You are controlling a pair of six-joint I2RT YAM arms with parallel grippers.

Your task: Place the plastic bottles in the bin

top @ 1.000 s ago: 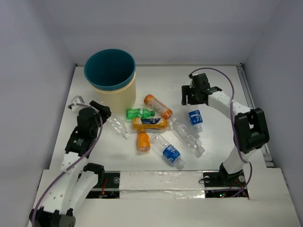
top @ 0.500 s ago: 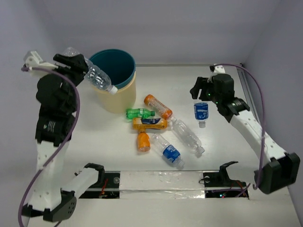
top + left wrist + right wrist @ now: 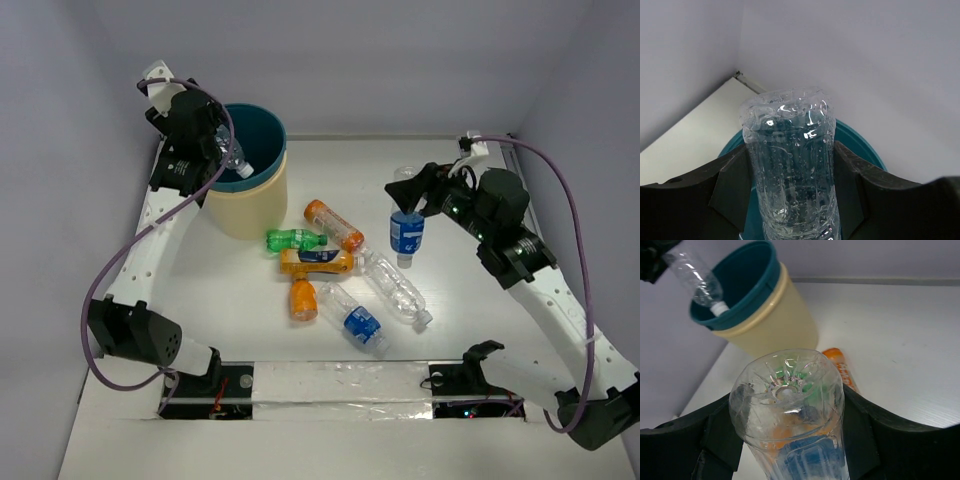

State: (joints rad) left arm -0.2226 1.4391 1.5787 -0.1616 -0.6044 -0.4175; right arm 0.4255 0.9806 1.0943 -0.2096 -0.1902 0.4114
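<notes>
My right gripper lifts the bottle left in the top view above the bin's tall rim next and releases it, since the bin's teal opening lies that way.
The bin, teal inside and cream outside, stands at the far left. My left gripper is shut on a clear plastic bottle and holds it cap down over the bin's opening; the left wrist view shows this bottle between the fingers, above the teal rim. My right gripper is shut on a blue-labelled clear bottle and holds it cap down above the table, right of centre. The right wrist view shows its base and the bin.
Several bottles lie in a cluster mid-table: an orange one, a green one, an orange dark-labelled one, a short orange one, a blue-labelled clear one and a clear one. Walls enclose the table.
My left arm has lifted the clear bottle from the table up over the bin's opening. My right arm has lifted the blue-labelled bottle and carried it slightly left.
</notes>
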